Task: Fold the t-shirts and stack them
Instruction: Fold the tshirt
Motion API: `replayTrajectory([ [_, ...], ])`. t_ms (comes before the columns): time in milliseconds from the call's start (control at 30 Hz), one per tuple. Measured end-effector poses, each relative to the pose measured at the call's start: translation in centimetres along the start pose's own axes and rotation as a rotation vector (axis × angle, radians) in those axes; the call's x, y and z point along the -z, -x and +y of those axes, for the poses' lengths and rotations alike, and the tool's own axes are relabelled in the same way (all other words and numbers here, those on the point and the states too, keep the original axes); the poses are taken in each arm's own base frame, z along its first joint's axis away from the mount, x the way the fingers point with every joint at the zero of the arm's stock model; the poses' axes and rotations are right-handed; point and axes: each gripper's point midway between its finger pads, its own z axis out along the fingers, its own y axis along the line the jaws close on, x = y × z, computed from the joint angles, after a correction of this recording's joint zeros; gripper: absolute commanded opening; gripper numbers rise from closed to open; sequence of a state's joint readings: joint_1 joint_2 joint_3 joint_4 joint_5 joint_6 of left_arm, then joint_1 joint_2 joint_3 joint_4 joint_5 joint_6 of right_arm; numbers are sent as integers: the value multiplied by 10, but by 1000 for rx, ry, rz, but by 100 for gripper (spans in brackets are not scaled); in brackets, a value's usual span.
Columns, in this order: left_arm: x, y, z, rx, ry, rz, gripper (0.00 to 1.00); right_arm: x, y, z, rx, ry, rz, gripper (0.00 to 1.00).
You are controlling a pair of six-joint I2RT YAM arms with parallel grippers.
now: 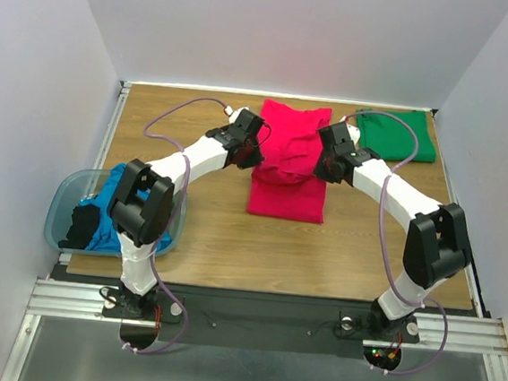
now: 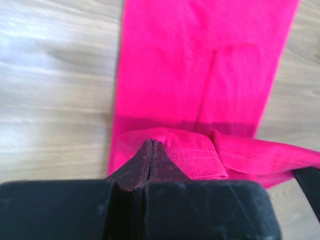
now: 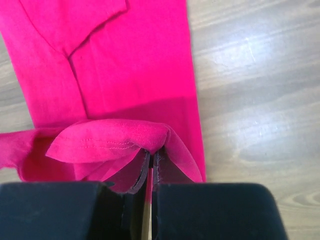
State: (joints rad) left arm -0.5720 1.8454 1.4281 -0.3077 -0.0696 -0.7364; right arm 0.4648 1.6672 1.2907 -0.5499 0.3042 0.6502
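Observation:
The hem's corner in my left gripper should next move outward and down onto the t-shirt's far half (image 1: 271,142) (image 2: 145,70) for me to release it, as the hem is still held above the flat cloth of the t-shirt.
The crimson-pink t-shirt (image 1: 290,162) lies as a long strip along the middle of the table, its hem end raised. My left gripper (image 1: 256,151) is shut on the left corner of that hem (image 2: 175,150). On the right corner of the hem (image 3: 120,137) my right gripper (image 1: 322,164) is shut too. Both hold the edge above the flat part of the shirt (image 2: 200,65). The emerald green t-shirt (image 1: 396,135) lies folded at the back right. In the tub at the left sits the bright blue t-shirt (image 1: 118,197), crumpled.
The translucent grey-blue tub (image 1: 62,204) stands at the table's left edge and also holds a dark cloth (image 1: 80,225). Bare wooden tabletop (image 1: 275,256) lies in front of the pink shirt. White walls close in the table on three sides.

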Motion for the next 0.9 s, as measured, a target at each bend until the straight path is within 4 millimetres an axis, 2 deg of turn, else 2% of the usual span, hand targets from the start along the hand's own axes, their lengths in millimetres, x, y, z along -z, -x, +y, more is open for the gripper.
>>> replayTrajectory([
  [167,-12,19,0,-4,16,-23,0,-14,11,6,1,6,3,0],
  [400,-23,47,-12,-12,1,-64,0,-32,26,8,-11,6,1,1],
  [900,-67,57,-3,-46,31,-42,0,-69,34,7,-26,-11,21,0],
])
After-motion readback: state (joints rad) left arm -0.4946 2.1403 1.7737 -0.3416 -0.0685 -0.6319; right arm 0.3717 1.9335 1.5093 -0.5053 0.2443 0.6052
